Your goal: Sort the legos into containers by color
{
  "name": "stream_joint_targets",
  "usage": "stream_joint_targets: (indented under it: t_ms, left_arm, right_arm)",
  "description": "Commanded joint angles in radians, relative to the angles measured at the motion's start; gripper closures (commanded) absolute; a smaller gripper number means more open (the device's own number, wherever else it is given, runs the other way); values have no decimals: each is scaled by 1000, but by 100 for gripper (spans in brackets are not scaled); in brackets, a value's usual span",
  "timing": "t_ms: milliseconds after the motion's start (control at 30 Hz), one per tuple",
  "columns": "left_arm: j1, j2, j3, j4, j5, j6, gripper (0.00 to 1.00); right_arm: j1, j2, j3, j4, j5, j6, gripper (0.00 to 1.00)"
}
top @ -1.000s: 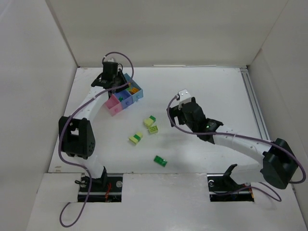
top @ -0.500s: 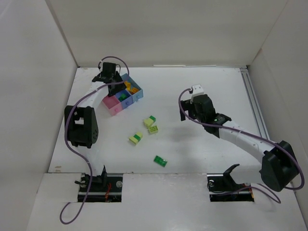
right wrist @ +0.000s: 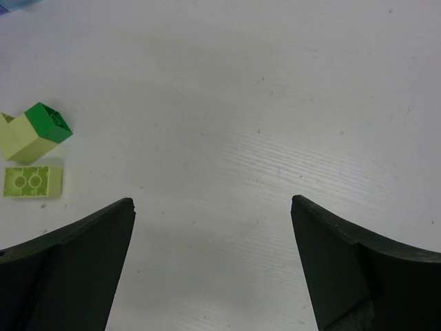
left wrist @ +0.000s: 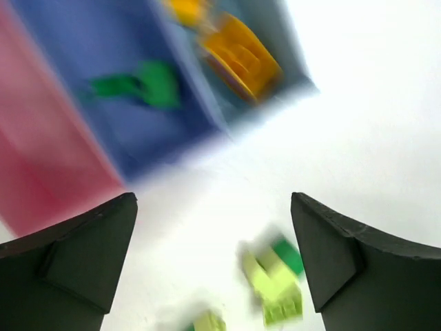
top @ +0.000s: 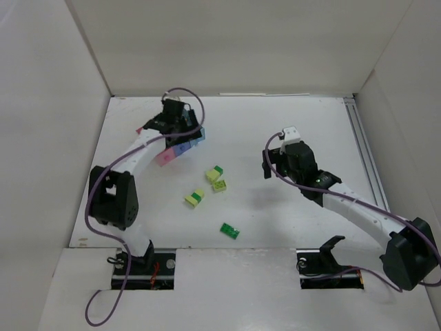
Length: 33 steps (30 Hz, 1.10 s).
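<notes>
My left gripper needs to move back and down next, onto the still-unsorted dark green brick (top: pixel 229 231). The brick is below it and to its right in the top view.
The containers are a cluster of pink bins (top: pixel 164 157) and blue bins (top: pixel 194 141) at the back left. My left gripper (top: pixel 180 128) hovers open over them, holding nothing. Its blurred wrist view shows a pink bin (left wrist: pixel 41 158), a blue bin (left wrist: pixel 89 41) with a green brick (left wrist: pixel 141 84), and orange bricks (left wrist: pixel 241 52) in the neighbouring blue bin. Loose legos lie mid-table: a pale yellow-and-green brick (top: pixel 215 172), a lime brick (top: pixel 220 185), another pale yellow-and-green one (top: pixel 195 198) and a dark green one (top: pixel 230 231). My right gripper (top: pixel 267 164) stands open and empty to their right, with two bricks (right wrist: pixel 31 131) at its view's left edge.
White walls close the table at the back and on both sides. A metal rail (top: pixel 365 158) runs along the right edge. Bare table lies under the right gripper (right wrist: pixel 211 200), and loose bricks lie between the two arms.
The left gripper's jaws have gone from shut to open, and it has shifted right over the bins. The right gripper has drawn back to the right, away from the loose bricks.
</notes>
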State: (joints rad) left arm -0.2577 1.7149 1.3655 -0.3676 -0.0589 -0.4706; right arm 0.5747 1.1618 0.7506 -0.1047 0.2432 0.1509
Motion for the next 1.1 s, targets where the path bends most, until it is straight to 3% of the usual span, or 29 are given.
stream_joint_targets:
  t_ms: [0, 67, 100, 200, 267, 333, 433, 500, 600, 800, 1067]
  left_arm:
    - [-237, -184, -107, -4, -7, 88, 5]
    - [-364, -248, -158, -34, -45, 104, 2]
    - [-481, -265, -208, -45, -58, 104, 2]
    - [-642, -314, -269, -83, -52, 37, 1]
    - [-673, -325, -284, -131, -21, -35, 1]
    - [-673, -310, -284, -182, 50, -208, 3]
    - [-722, -287, -275, -270, 45, -456, 0]
    - [-732, -273, -305, -271, 54, -549, 0]
    - [-752, -230, -342, -228, 128, -709, 10]
    - [-891, -132, -214, -405, 7, -951, 4]
    - [-979, -202, -413, -223, 54, -1382, 2]
  right_arm:
    - [-21, -42, -20, 11, -19, 19, 0]
    - [-48, -42, -20, -32, -54, 30, 0]
    - [-71, -42, -20, -49, -68, 30, 0]
    - [-97, -42, -11, -90, -108, 21, 0]
    - [-98, -42, -11, -101, -119, 12, 0]
    - [-98, -42, -22, -111, -119, 12, 0]
    - [-98, -42, -31, -122, -119, 24, 0]
    - [-98, -42, -31, -122, -119, 35, 0]
    - [-98, -31, -19, -133, -108, 59, 0]
    - [-98, -40, -19, -125, -119, 33, 0]
    - [-98, -201, -56, -136, -107, 33, 0]
